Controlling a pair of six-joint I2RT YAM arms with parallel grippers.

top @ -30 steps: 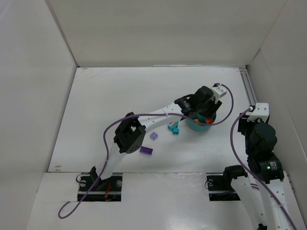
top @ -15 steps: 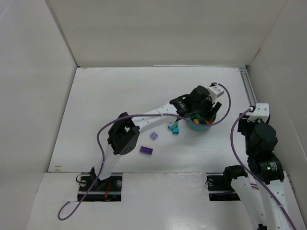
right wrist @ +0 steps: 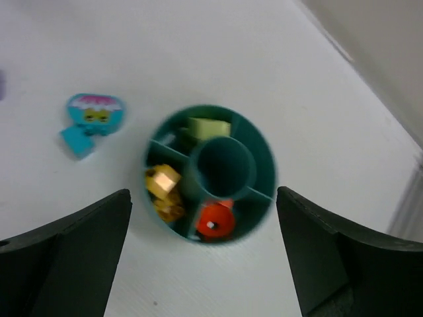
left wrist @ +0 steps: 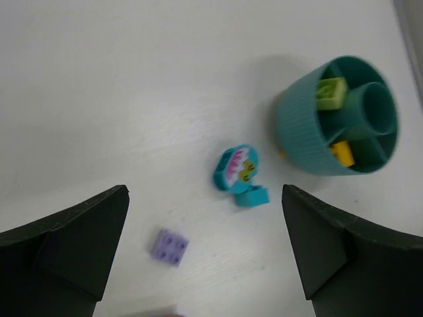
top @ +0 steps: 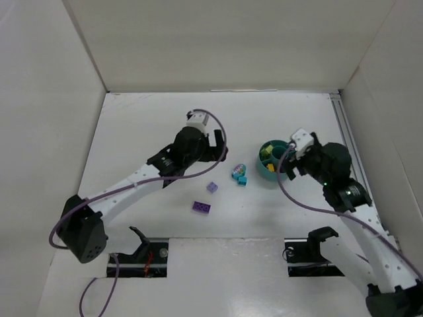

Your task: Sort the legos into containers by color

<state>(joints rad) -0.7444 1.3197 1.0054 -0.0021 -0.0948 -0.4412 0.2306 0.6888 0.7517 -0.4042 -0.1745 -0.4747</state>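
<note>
The robot's right gripper will next swing back and to the left in the top view, then turn and lower to the purple brick [top: 201, 207].
The teal bowl [top: 264, 170] stands right of centre, split into containers. In the right wrist view the bowl [right wrist: 266, 146] holds a light green lego [right wrist: 208, 127], yellow legos [right wrist: 163, 179] and a red-orange piece [right wrist: 215, 221], each in a separate compartment. My right gripper [right wrist: 203, 195] hangs open above it, holding nothing. On the table left of the bowl lie a round cyan piece [left wrist: 236, 168], a small cyan brick [left wrist: 252, 197], a lavender brick [left wrist: 170, 246] and a purple brick [top: 202, 207]. My left gripper [left wrist: 205, 191] is open and empty, high above the cyan pieces and the lavender brick.
White walls enclose the table on the left, back and right. A metal rail [top: 344, 125] runs along the right wall behind the bowl. The left arm's purple cable [top: 218, 129] loops above its wrist.
The left gripper has left the bowl, swung left and back, and opened. The right arm has come in from the right edge to hang over the bowl, its jaws open.
</note>
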